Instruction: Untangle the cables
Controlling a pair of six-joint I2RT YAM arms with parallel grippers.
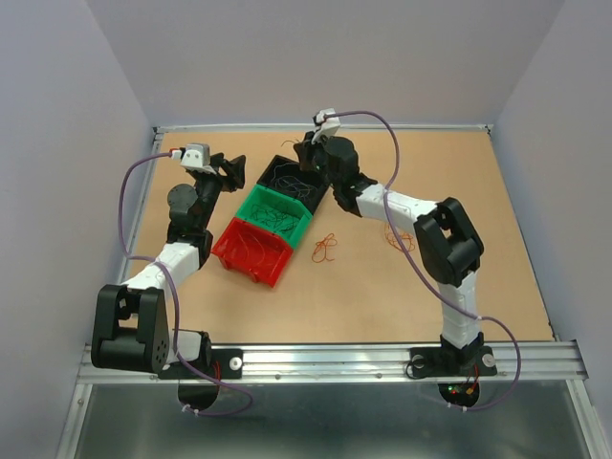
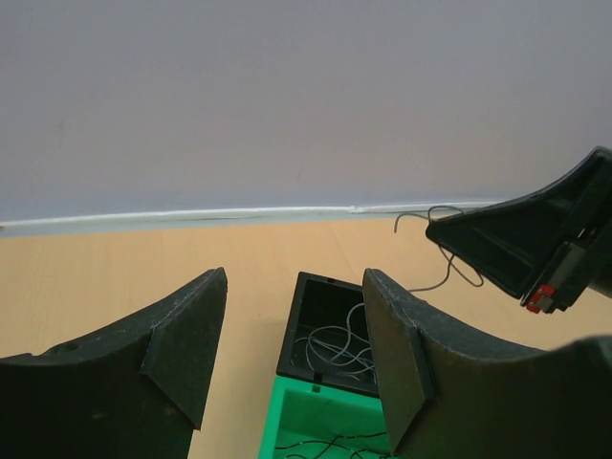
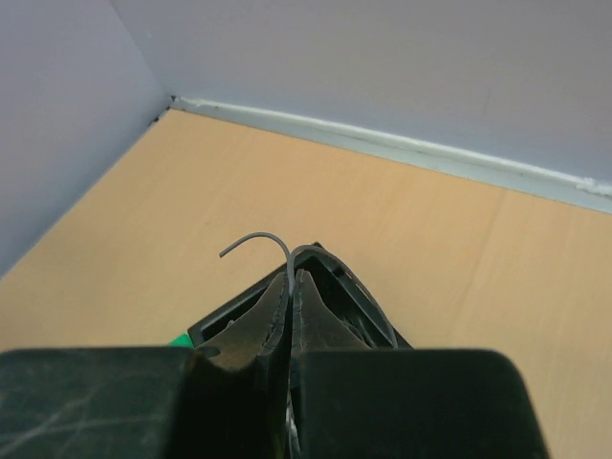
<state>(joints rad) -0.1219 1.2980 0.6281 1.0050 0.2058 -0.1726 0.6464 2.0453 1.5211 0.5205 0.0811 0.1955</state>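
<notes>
The inside of the black bin is below and already holds grey cables, so I should lower my right gripper between the bin's sides next and let go of this dark grey cable.
My right gripper (image 3: 292, 275) is shut on a thin dark grey cable (image 3: 256, 237) whose curled end sticks up past the fingertips. It hovers over the black bin (image 1: 271, 170) at the back of the table, and the left wrist view also catches this gripper (image 2: 449, 229) with the cable (image 2: 448, 275) trailing down from it. More thin cables (image 2: 330, 346) lie coiled inside the black bin (image 2: 290, 330). My left gripper (image 1: 236, 173) stands open and empty just left of that bin, its fingers (image 2: 186, 344) wide apart. A red-orange cable (image 1: 325, 247) lies loose on the table.
A green bin (image 1: 256, 203) and a red bin (image 1: 258, 271) stand in a diagonal row in front of the black one, each with thin wires inside. Another orange cable (image 1: 397, 239) lies under the right arm. Walls close the table at the back and sides.
</notes>
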